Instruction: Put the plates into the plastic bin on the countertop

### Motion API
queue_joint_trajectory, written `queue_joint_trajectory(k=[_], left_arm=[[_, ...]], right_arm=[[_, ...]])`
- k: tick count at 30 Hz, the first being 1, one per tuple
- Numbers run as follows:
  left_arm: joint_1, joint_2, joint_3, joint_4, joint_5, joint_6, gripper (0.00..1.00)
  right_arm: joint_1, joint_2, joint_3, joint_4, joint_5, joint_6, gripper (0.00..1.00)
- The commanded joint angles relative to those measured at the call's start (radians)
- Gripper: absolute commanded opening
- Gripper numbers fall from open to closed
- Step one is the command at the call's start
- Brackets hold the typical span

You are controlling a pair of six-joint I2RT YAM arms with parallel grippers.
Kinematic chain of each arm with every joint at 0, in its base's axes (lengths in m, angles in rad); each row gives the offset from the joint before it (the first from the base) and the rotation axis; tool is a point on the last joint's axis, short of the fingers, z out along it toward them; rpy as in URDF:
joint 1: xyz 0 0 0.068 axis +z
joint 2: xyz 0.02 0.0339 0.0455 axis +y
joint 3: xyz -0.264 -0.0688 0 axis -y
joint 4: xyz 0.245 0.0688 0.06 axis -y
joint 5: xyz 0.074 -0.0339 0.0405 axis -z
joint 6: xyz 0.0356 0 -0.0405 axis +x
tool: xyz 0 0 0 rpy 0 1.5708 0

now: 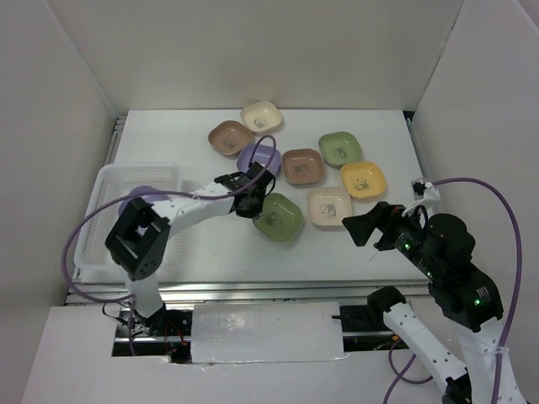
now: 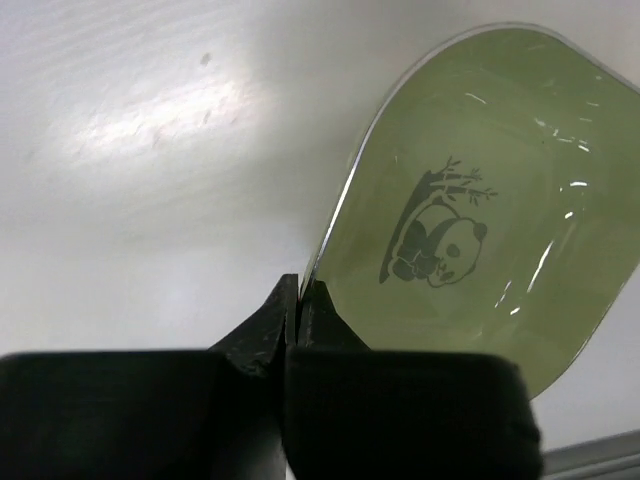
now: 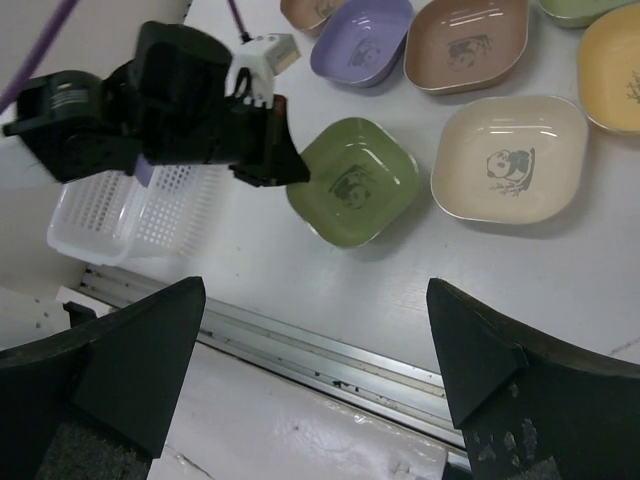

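The green plate should be lifted by my left gripper next, then brought down over the purple plate inside (image 1: 141, 198) the bin.
A green plate (image 1: 280, 215) with a panda print is held just above the white countertop (image 1: 210, 244), near the front of the group of plates. My left gripper (image 1: 253, 204) is shut on the left rim of this green plate (image 2: 470, 230), its jaws pinching the thin edge. The right wrist view shows the same green plate (image 3: 352, 182) with the left gripper (image 3: 285, 170) at its rim. The plastic bin (image 1: 109, 181) stands at the left with a purple plate (image 1: 143, 195) inside. My right gripper (image 1: 358, 229) hangs open and holds nothing, right of the green plate.
Several more plates lie behind: cream (image 1: 262, 116), brown (image 1: 229, 138), purple (image 1: 259, 157), brown (image 1: 302, 166), green (image 1: 340, 148), yellow (image 1: 363, 179) and cream (image 1: 328, 207). White walls close in the left, back and right. A metal rail (image 3: 330, 350) runs along the table's front edge.
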Motion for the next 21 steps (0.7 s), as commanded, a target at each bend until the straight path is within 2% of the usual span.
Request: queue_joint_trajectory(k=[1, 2, 5, 8, 10, 11, 12, 15, 16, 17, 18, 21], left_arm=[[-0.027, -0.16, -0.061, -0.168, -0.171, -0.069, 0.0], [-0.019, -0.246, -0.063, -0.223, -0.186, -0.077, 0.0], [0.008, -0.376, -0.039, -0.303, -0.259, -0.118, 0.0], [0.118, -0.553, 0.001, -0.357, -0.325, -0.164, 0.0], [0.308, -0.677, 0.018, -0.372, -0.349, -0.194, 0.0], [0.309, -0.678, 0.024, -0.385, -0.355, -0.213, 0.0], [0.42, -0.709, 0.028, -0.398, -0.353, -0.235, 0.0], [0.625, -0.777, -0.009, -0.42, -0.3, -0.364, 0.0], [0.668, -0.799, -0.072, -0.377, -0.266, -0.429, 0.0], [0.758, -0.84, -0.107, -0.36, -0.231, -0.482, 0.0], [0.793, -0.86, -0.148, -0.343, -0.159, -0.531, 0.0], [0.895, -0.935, -0.323, -0.218, -0.07, -0.727, 0.0]], right_arm=[[-0.003, 0.0, 0.024, 0.021, 0.007, -0.008, 1.0], [-0.003, 0.003, 0.022, 0.031, 0.004, -0.008, 1.0], [-0.003, 0.008, 0.011, 0.054, -0.007, -0.003, 1.0], [-0.003, 0.015, -0.006, 0.087, -0.03, 0.006, 1.0], [-0.002, 0.018, -0.016, 0.101, -0.039, 0.009, 1.0], [-0.003, 0.018, -0.016, 0.104, -0.042, 0.011, 1.0], [-0.003, 0.02, -0.019, 0.107, -0.048, 0.012, 1.0], [-0.003, 0.023, -0.035, 0.127, -0.065, 0.014, 1.0], [-0.002, 0.023, -0.036, 0.132, -0.07, 0.015, 1.0], [-0.003, 0.023, -0.038, 0.138, -0.075, 0.015, 1.0], [-0.002, 0.026, -0.039, 0.141, -0.079, 0.017, 1.0], [-0.002, 0.028, -0.038, 0.147, -0.096, 0.023, 1.0]])
